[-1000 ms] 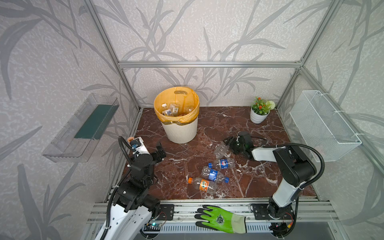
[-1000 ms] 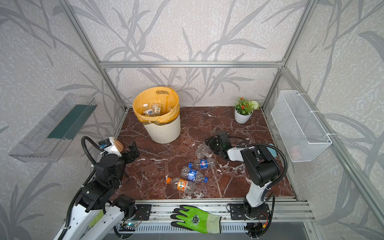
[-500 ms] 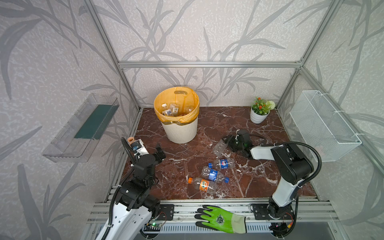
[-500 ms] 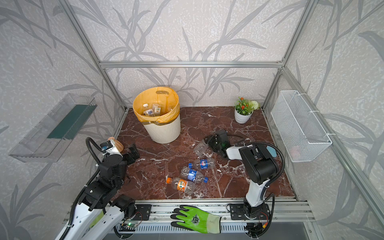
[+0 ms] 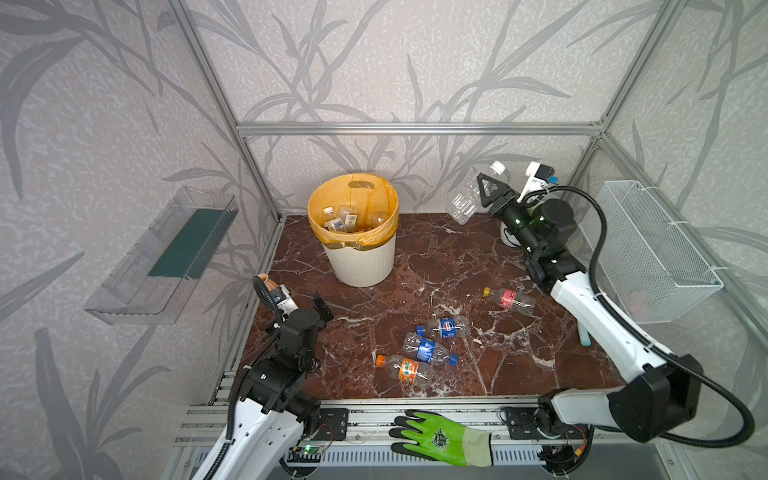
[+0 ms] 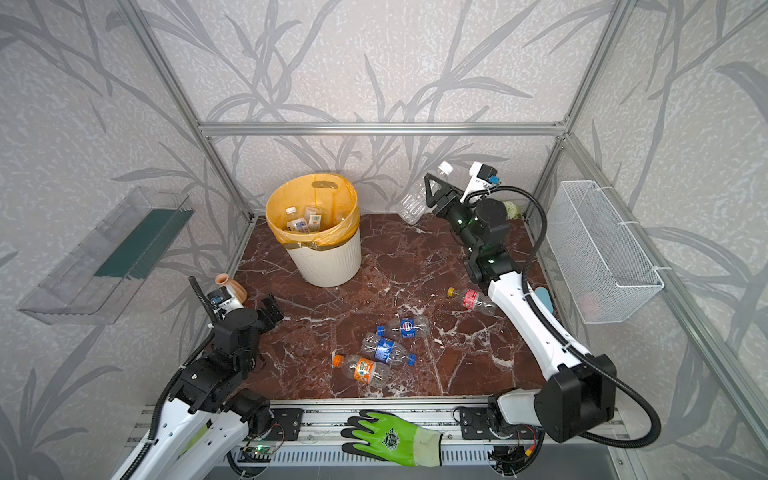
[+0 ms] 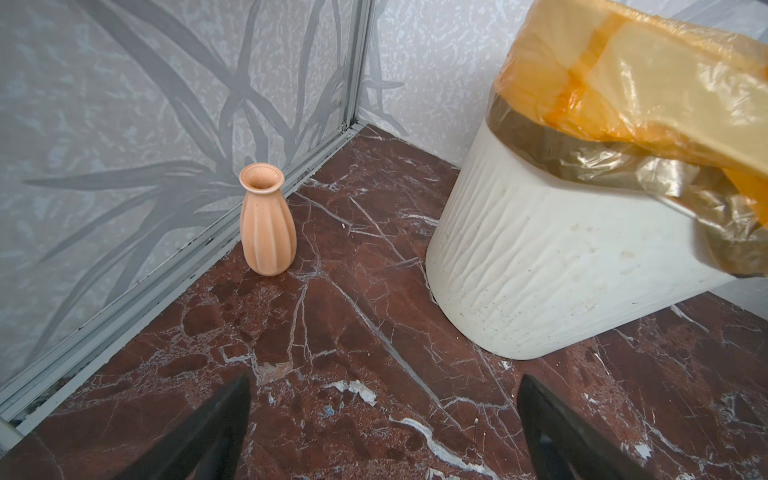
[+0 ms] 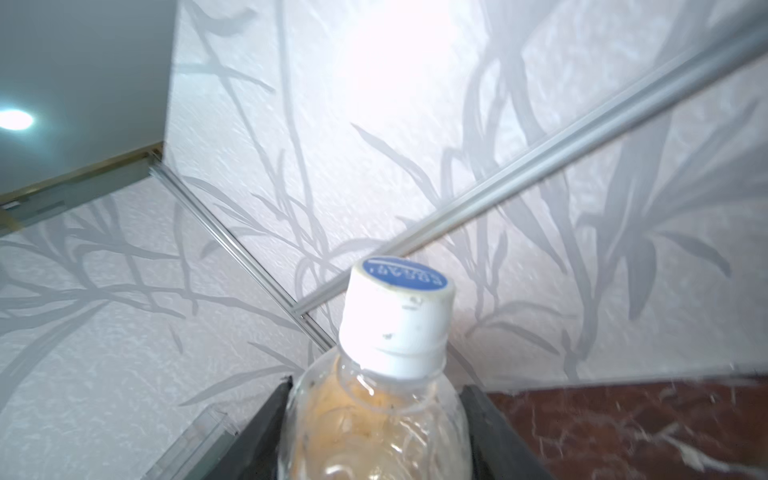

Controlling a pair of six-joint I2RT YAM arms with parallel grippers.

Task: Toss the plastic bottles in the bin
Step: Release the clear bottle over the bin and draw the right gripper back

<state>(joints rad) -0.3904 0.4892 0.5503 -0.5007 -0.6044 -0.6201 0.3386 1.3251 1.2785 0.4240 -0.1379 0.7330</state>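
Observation:
The right gripper rises next, moves across over the cream bin's orange-lined opening (image 5: 361,205) and releases its bottle. The clear plastic bottle (image 5: 467,201) still hangs beside the cream bin.
High at the back right, my right gripper (image 5: 488,191) (image 6: 434,191) (image 8: 376,388) is shut on a clear plastic bottle (image 5: 467,201) (image 6: 413,205) (image 8: 374,419) with a white cap, held tilted, cap up. The cream bin (image 5: 361,253) (image 6: 328,257) (image 7: 540,270) with its orange liner stands at the back left and has several bottles (image 5: 340,218) inside. On the floor lie a red-label bottle (image 5: 509,298), two blue-label bottles (image 5: 446,327) (image 5: 428,351) and an orange-label bottle (image 5: 405,368). Low at the left, my left gripper (image 5: 322,305) (image 6: 272,309) (image 7: 384,382) stands open and empty.
A terracotta vase (image 7: 267,226) (image 6: 230,286) stands by the left wall near my left gripper. A white wire basket (image 5: 648,253) hangs on the right wall and a clear shelf (image 5: 166,253) on the left wall. A green glove (image 5: 440,436) lies on the front rail.
My right gripper has risen from the floor's middle to the back right with the clear bottle in it. The red-label bottle now shows. My left arm has shifted slightly.

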